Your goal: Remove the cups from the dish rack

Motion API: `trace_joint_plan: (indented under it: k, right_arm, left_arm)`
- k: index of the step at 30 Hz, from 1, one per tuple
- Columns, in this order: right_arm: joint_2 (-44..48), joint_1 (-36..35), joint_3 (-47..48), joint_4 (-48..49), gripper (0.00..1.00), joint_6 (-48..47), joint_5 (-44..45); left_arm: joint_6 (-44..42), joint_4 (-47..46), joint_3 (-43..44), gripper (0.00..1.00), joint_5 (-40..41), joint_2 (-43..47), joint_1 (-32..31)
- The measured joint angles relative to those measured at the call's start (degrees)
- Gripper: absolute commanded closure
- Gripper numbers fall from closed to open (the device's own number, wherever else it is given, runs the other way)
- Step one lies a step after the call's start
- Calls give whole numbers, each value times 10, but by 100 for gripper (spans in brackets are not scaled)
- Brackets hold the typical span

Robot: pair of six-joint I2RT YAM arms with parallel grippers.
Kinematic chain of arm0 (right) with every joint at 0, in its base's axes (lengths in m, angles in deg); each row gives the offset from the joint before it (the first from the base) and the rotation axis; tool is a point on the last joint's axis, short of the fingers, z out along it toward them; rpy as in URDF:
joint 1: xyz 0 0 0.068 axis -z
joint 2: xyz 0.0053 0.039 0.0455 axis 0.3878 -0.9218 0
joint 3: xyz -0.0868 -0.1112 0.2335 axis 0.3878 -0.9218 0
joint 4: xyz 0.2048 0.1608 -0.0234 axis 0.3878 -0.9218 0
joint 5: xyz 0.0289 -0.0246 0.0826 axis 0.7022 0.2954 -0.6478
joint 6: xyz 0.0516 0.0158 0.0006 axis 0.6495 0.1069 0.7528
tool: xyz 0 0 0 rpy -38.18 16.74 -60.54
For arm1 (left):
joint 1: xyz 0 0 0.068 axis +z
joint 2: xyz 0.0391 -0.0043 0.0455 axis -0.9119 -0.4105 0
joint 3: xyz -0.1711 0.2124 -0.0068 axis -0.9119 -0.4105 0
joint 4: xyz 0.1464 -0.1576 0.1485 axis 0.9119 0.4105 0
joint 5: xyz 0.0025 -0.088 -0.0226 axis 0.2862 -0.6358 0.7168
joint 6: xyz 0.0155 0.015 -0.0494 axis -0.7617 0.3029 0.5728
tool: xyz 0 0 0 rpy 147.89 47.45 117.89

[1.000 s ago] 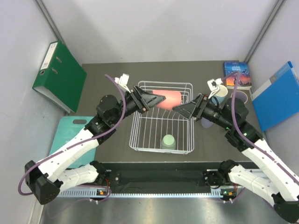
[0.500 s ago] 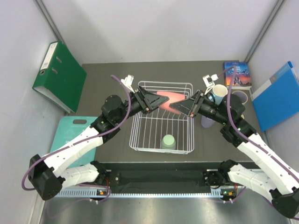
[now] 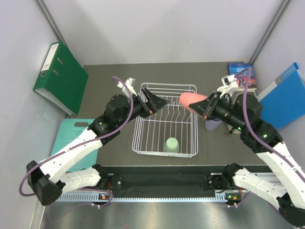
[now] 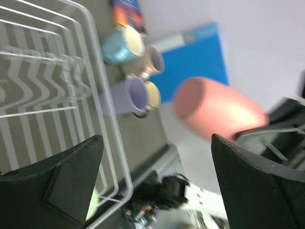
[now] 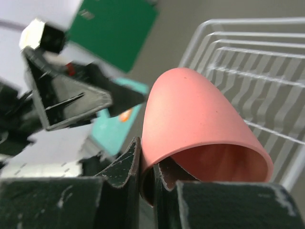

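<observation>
Next, my right gripper turns downward and lowers the sideways pink cup base first into the lavender cup's opening (image 3: pixel 215 120). It releases the pink cup's rim there, since that opening faces up.
My right gripper (image 3: pixel 205 106) is shut on the pink cup (image 3: pixel 192 101), which hangs on its side above the far right edge of the white wire dish rack (image 3: pixel 143 138). In the right wrist view one finger (image 5: pixel 125 164) lies outside the pink cup (image 5: pixel 195 119) and the other inside its rim. Over the rack's far left, my left gripper (image 3: pixel 161 101) stands open and empty; through its wrist camera the gripper (image 4: pixel 156 138) faces the pink cup (image 4: pixel 214 109). A sage green cup (image 3: pixel 171 144) sits upside down in the rack's near end. Light blue (image 4: pixel 114 46), lavender (image 4: pixel 125 95) and cream (image 4: pixel 152 94) cups stand right of the rack.
A green binder (image 3: pixel 59 78) leans at the far left and a teal cutting board (image 3: pixel 71 136) lies left of the mat. A blue binder (image 3: pixel 283 98) and a book (image 3: pixel 240 71) are at the far right, close to the cups on the table.
My right gripper shut on the pink cup's rim and carried it a little right, over the rack's right edge. My left gripper let go of the cup and opened wide.
</observation>
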Motion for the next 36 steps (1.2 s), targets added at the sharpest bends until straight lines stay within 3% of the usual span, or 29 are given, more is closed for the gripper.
trace_joint_plan:
  k: [7,10,15,19,36]
  right_arm:
    - [-101,7,195,-216,100,-63,224]
    - [-167,36,225,-276,100,-70,266]
    - [-269,95,227,-350,100,-61,267]
    - [-292,110,225,-371,100,-52,265]
    - [-289,128,116,-361,100,-36,265]
  left_arm:
    - [-12,133,14,1,146,52,3]
    - [-16,215,49,1,180,30,4]
    - [-30,345,102,1,214,-44,3]
    - [-39,416,98,1,218,-76,3]
    - [-56,440,68,1,197,-87,3]
